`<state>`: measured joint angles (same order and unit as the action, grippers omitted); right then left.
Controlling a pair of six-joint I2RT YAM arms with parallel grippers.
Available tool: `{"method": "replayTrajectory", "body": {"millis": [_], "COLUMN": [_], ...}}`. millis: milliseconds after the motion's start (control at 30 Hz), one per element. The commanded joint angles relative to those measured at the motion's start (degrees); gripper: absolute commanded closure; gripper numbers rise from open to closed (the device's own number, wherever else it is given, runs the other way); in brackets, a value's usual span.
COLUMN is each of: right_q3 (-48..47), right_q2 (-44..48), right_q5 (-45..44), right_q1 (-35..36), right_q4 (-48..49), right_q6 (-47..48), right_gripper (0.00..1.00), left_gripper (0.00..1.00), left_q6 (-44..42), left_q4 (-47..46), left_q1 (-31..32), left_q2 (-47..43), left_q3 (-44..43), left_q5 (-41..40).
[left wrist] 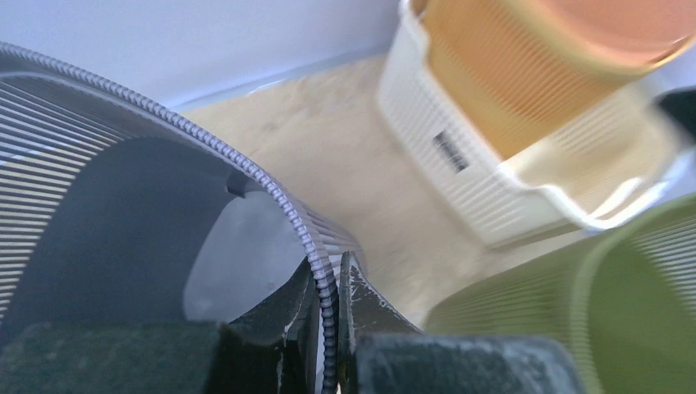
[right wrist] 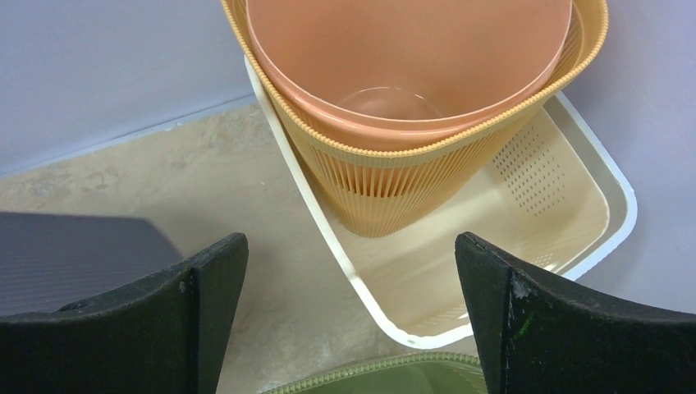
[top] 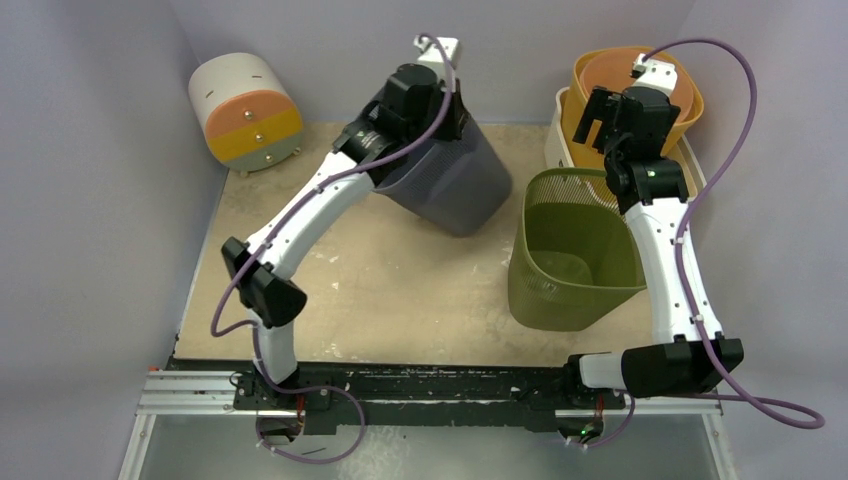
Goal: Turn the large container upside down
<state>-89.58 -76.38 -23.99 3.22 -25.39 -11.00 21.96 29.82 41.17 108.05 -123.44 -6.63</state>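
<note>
The bare tabletop is below the left gripper, to its left in the top view, so the gripper will next turn and move down to let go of the container's rim there.
The large container (top: 455, 180), a dark grey ribbed basket, hangs tilted at the back of the table, its base pointing down and right toward the green basket. My left gripper (top: 405, 125) is shut on its rim. In the left wrist view the beaded rim (left wrist: 246, 172) runs down between the two black fingers of the left gripper (left wrist: 328, 275), one inside the basket and one outside. My right gripper (top: 600, 115) is open with nothing between its fingers. In its own view the right gripper (right wrist: 351, 246) hovers above the green basket's back rim, facing the orange bin.
A green ribbed basket (top: 575, 250) stands upright at the right, close to the grey one. Behind it an orange bin (top: 635, 85) with a pink liner sits in a white tray (right wrist: 574, 189). A white, orange and yellow drum cabinet (top: 245, 110) lies at the back left.
</note>
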Motion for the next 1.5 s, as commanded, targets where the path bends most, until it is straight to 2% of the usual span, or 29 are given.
{"method": "replayTrajectory", "body": {"millis": [0,167,400,633,867,933,1300,1467], "right_q3": [0.5,1.0,-0.7,-2.0,-4.3,-4.8,-5.4,-4.7], "right_q2": [2.5,2.8,2.0,1.3,0.9,0.7,0.4,0.4], "right_q5": [-1.8,-2.7,-4.1,-5.2,-7.1,-7.3,-7.9,-7.3], "right_q1": [-0.5,-0.8,-0.8,-0.9,-0.9,-0.9,-0.9,-0.9], "right_q4": [2.7,2.8,2.5,1.8,1.0,0.8,0.3,0.6], "right_q6": [-0.4,0.7,2.0,2.6,4.2,4.4,4.6,3.9], "right_gripper": [0.03,0.03,0.03,0.04,0.04,0.04,0.05,0.05], "left_gripper": [1.00,1.00,1.00,1.00,1.00,1.00,1.00,1.00], "left_q6": [14.7,35.1,55.9,76.0,94.2,95.2,98.4,97.2], "left_q4": [-26.7,-51.5,-75.8,-99.2,-128.2,-128.7,-128.7,-128.8], "left_q1": [-5.3,-14.9,-22.7,-25.1,-25.1,-25.1,-24.3,-25.9], "left_q2": [-10.4,-16.2,-16.1,-9.2,5.1,7.3,20.5,19.8], "left_q3": [11.2,32.3,47.3,54.9,53.7,54.3,50.4,58.1], "left_q5": [6.5,12.3,15.9,13.9,5.3,3.5,5.6,7.5]}}
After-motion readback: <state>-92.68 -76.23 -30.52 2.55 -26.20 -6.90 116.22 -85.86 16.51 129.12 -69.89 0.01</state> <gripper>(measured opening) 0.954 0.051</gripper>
